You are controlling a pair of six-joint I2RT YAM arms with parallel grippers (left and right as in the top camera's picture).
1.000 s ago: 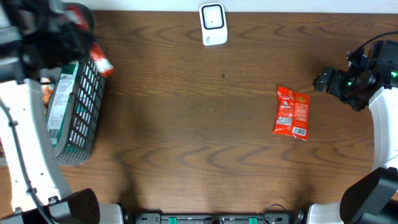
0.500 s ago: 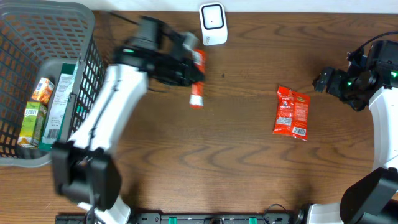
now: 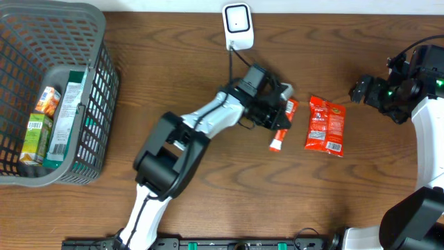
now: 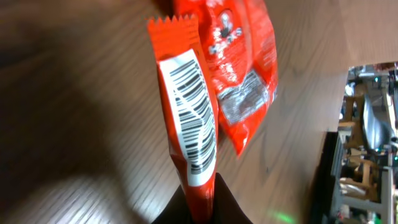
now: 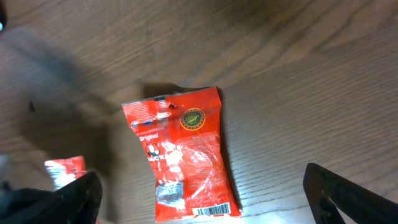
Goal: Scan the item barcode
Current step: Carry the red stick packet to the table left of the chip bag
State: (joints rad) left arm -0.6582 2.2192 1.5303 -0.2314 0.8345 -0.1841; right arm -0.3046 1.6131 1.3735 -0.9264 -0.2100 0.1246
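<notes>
The narrow red packet in my left gripper goes down on the table to the left of the red snack bag next, then my left gripper releases it.
My left gripper [image 3: 276,111] is shut on a slim orange-red packet [image 3: 280,129], held just above the table, left of a red snack bag [image 3: 326,125]. In the left wrist view the packet [image 4: 186,112] stands up from the shut gripper [image 4: 200,194] with its white barcode label facing the camera; the red bag [image 4: 239,62] lies behind it. A white scanner [image 3: 237,26] stands at the table's far edge. My right gripper [image 3: 361,90] is open, right of the bag. Its wrist view shows the bag [image 5: 180,155] flat between the spread fingers [image 5: 81,196], with the packet's end [image 5: 65,168] at the left.
A grey plastic basket [image 3: 104,42] sits at the far left and holds a green-and-white box [image 3: 66,114] and small cartons [image 3: 35,135]. My left arm's own black cable loops out near the scanner.
My left arm has swung from the basket across the table to the right, carrying the orange-red packet past the scanner to beside the red bag. The right arm has not moved.
</notes>
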